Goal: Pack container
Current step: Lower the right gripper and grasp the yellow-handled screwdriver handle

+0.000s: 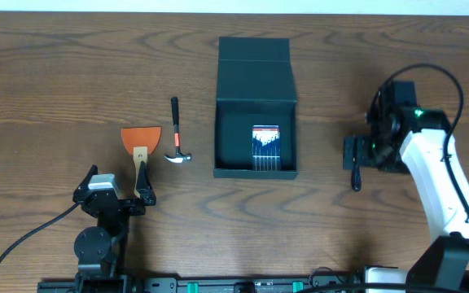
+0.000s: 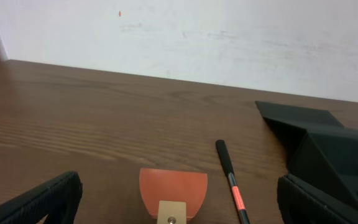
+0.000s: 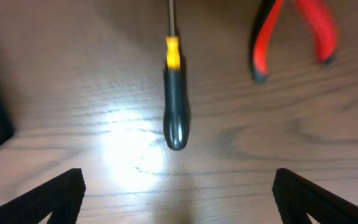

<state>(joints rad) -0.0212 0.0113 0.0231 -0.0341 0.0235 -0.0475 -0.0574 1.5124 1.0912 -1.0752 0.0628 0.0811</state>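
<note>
My right gripper lowers onto the screwdriver's black handle (image 1: 356, 175) (image 3: 174, 86) next, near its yellow collar, because the handle lies below it, lined up midway between the open fingers.
The container (image 1: 256, 106) is a dark teal box at the table's middle, its flap lid (image 1: 253, 49) open at the back. A small pack of tools (image 1: 265, 148) lies inside. My left gripper (image 1: 116, 191) is open and empty just in front of an orange scraper (image 1: 140, 140). In the left wrist view the scraper's blade (image 2: 173, 186) lies between the open fingers (image 2: 179, 208). My right gripper (image 1: 363, 153) is open and empty above a black-handled screwdriver (image 3: 175, 115). Its fingers (image 3: 179, 196) are short of the handle's end.
A hammer (image 1: 176, 134) lies between the scraper and the container, and its handle also shows in the left wrist view (image 2: 232, 180). Red-handled pliers (image 3: 294, 31) lie beside the screwdriver. The container's side (image 2: 331, 155) stands to the right of the left gripper.
</note>
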